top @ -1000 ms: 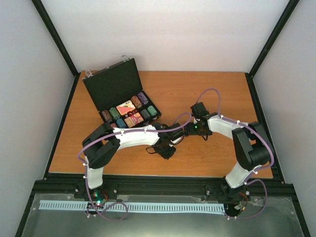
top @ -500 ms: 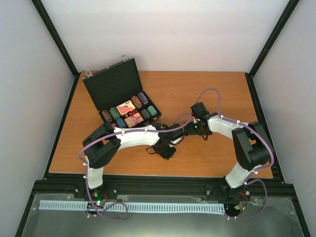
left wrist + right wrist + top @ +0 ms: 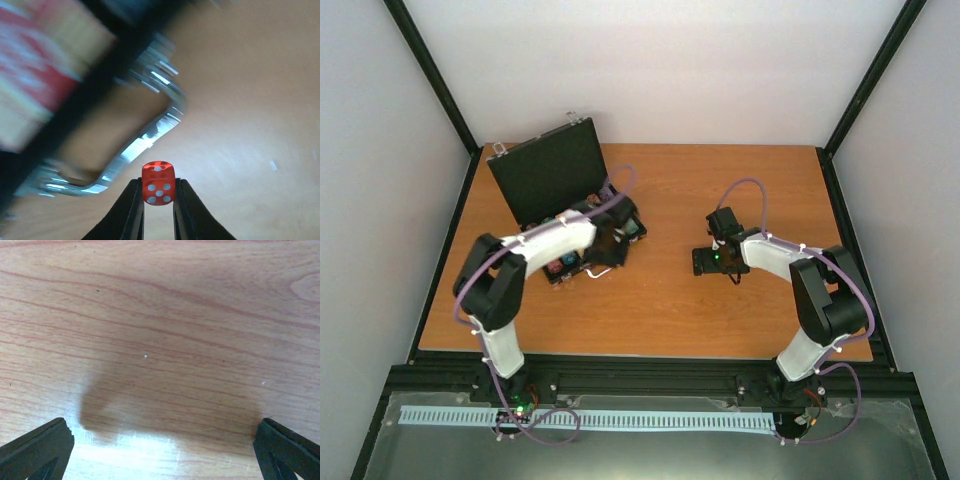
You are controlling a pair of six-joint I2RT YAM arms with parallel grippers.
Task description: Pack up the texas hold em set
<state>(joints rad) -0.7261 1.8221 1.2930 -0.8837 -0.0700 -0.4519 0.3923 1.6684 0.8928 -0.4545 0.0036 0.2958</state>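
My left gripper is to swing outward next, to the left in the top view, because the briefcase's tray beyond the card box is there. It should then lower and release the die (image 3: 158, 183).
The black briefcase (image 3: 545, 175) lies open at the back left of the table, lid up. Chip stacks (image 3: 561, 266) and card boxes in its tray are mostly hidden under my left arm. My left gripper (image 3: 606, 250) is over the case's front edge, shut on a small red die (image 3: 158, 183) with white pips. The wrist view is blurred; it shows the silver handle (image 3: 150, 135) just beyond the die and a red-and-cream card box (image 3: 35, 75). My right gripper (image 3: 705, 262) hangs open and empty, low over bare wood, its fingers (image 3: 37, 445) far apart.
Orange-brown wooden table (image 3: 720, 190) with a black frame round its edges. Grey walls close in on the left, back and right. The right arm's purple cable loops above its wrist (image 3: 745, 195).
My left arm has swung from the middle of the table to the back left, over the case's front edge. The right gripper has stayed where it was.
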